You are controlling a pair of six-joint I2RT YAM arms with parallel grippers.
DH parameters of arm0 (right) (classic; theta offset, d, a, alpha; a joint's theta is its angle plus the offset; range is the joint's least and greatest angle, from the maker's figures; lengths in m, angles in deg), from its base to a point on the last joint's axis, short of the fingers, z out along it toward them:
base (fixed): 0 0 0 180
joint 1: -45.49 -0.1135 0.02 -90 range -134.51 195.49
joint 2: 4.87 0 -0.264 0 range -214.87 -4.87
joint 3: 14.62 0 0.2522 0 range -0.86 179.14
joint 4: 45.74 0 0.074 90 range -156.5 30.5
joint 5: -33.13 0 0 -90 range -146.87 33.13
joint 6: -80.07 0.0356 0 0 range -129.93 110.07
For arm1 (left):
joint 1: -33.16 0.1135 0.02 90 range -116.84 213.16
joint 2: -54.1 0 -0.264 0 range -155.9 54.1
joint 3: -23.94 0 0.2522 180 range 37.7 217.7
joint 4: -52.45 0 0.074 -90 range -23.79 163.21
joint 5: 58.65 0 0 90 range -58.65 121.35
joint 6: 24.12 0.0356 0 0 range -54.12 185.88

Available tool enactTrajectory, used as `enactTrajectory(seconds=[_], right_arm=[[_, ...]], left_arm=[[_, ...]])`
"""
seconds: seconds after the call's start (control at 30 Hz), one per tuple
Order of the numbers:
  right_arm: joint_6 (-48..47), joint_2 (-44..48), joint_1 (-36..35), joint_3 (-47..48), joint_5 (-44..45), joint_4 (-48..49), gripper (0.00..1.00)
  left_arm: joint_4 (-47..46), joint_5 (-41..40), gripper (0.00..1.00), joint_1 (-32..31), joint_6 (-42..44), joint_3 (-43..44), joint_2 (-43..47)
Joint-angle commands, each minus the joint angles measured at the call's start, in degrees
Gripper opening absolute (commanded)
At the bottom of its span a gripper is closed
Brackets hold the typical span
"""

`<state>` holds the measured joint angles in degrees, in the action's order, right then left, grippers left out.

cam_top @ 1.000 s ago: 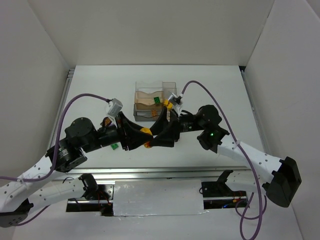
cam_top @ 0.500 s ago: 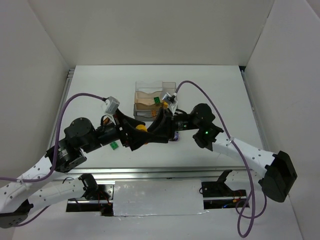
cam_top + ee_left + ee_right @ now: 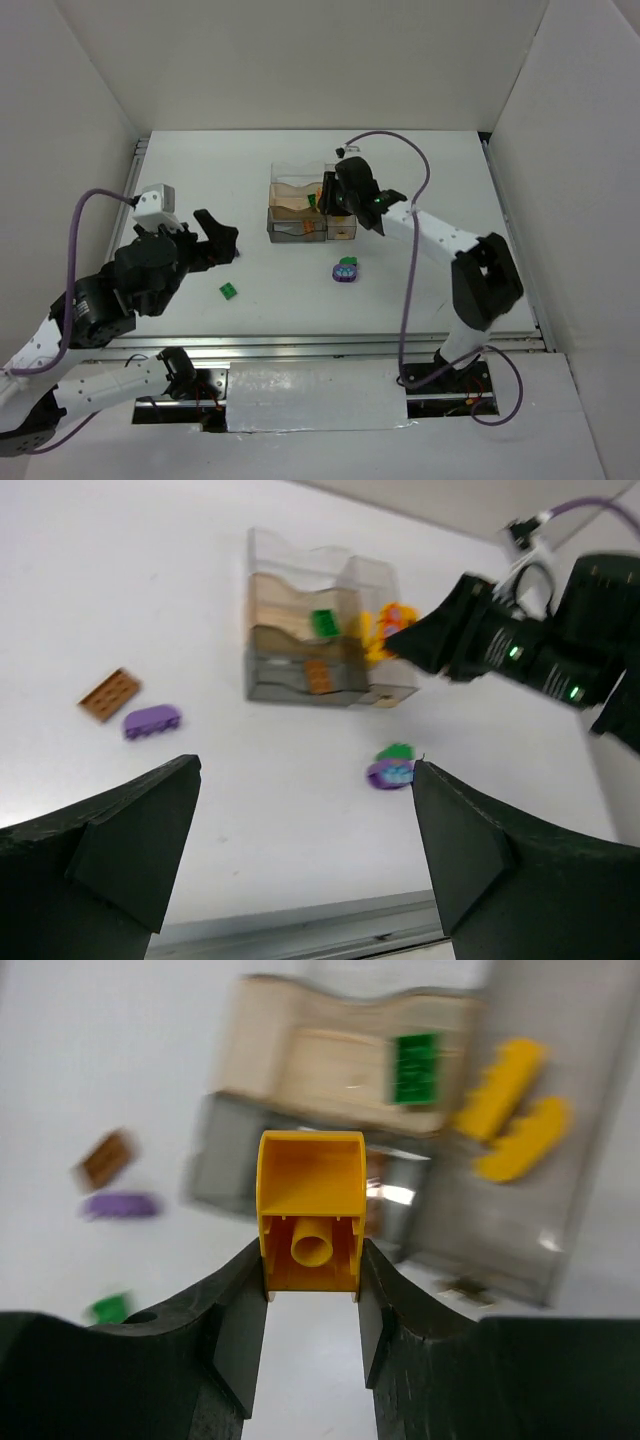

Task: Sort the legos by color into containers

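I will next lower my open left gripper onto the green lego lying alone on the tabletop, because the tan bin (image 3: 300, 1070) already has a green one in it.
My right gripper (image 3: 311, 1265) is shut on a yellow lego (image 3: 311, 1210) and hovers over the containers (image 3: 298, 232), where the top view shows it too (image 3: 329, 190). The tan bin (image 3: 300, 1070) holds a green lego (image 3: 414, 1067). In the clear bin beside it lie two yellow legos (image 3: 510, 1110). My left gripper (image 3: 303, 780) is open and empty, off to the left (image 3: 226, 240). On the table lie a rounded purple piece with a green top (image 3: 346, 270), a green lego (image 3: 228, 291), an orange-brown lego (image 3: 110, 693) and a purple lego (image 3: 152, 720).
The grey front bin (image 3: 275, 678) holds an orange lego (image 3: 318, 675). White walls close the table in on three sides. A metal rail (image 3: 330, 345) runs along the near edge. My right arm (image 3: 440, 235) stretches across the right half of the table.
My left gripper opened, let go of the yellow lego and drew back to the left. My right gripper closed on that lego and carried it over the containers.
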<state>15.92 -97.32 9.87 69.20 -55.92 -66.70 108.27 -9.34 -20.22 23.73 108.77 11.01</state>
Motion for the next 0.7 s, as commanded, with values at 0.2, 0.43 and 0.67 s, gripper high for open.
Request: enactTrajectory(seconds=[0.2, 0.43, 0.67], right_arm=[[-6.2, -21.2, 7.9, 26.1, 16.6, -18.2, 0.00], [-8.4, -33.1, 9.1, 41.8, 16.8, -23.8, 0.04], [-8.9, -37.6, 9.5, 46.5, 17.0, -24.5, 0.12]], left_arm=[[9.2, 0.0, 0.99, 3.3, -4.2, -6.3, -6.6], [1.3, 10.4, 0.99, 8.7, -1.4, -14.5, -8.8], [0.6, 9.4, 0.99, 9.4, -3.4, -17.0, -9.5]])
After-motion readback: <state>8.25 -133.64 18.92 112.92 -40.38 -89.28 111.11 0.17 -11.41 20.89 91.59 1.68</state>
